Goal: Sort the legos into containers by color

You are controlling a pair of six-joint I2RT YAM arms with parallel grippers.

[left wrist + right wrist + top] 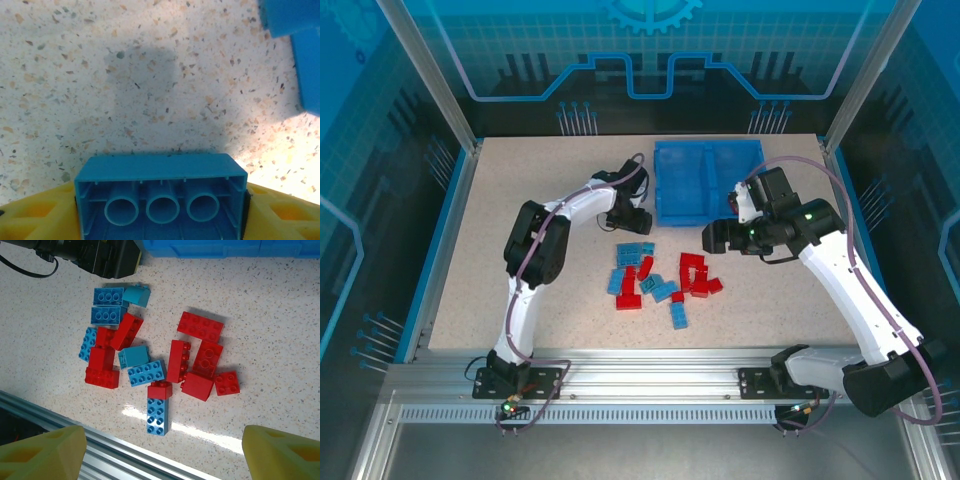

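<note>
My left gripper carries the light blue lego up, outward and down into the nearer container point(680, 182) next, because the container's raised side stands between them.
A mixed pile of red and blue legos point(660, 280) lies on the table in front of the blue bin point(705, 180), whose two containers share a central divider. My left gripper point(638, 224) sits just off the bin's near left corner. Its yellow fingers point(30, 217) press on both ends of a teal-blue lego point(161, 172), seen from its hollow underside. My right gripper point(713, 238) hovers over the pile's right side. It is open point(162, 455), fingers point(42, 455) wide apart with nothing between them. Several red legos point(200, 326) and blue legos point(146, 372) lie spread below.
The bin's near wall point(225, 247) runs along the far side of the pile. The left arm's black wrist point(100, 257) is close to the pile's far left. Bright blue plastic point(305, 65) lies just right of the held lego. An aluminium rail point(100, 455) edges the table.
</note>
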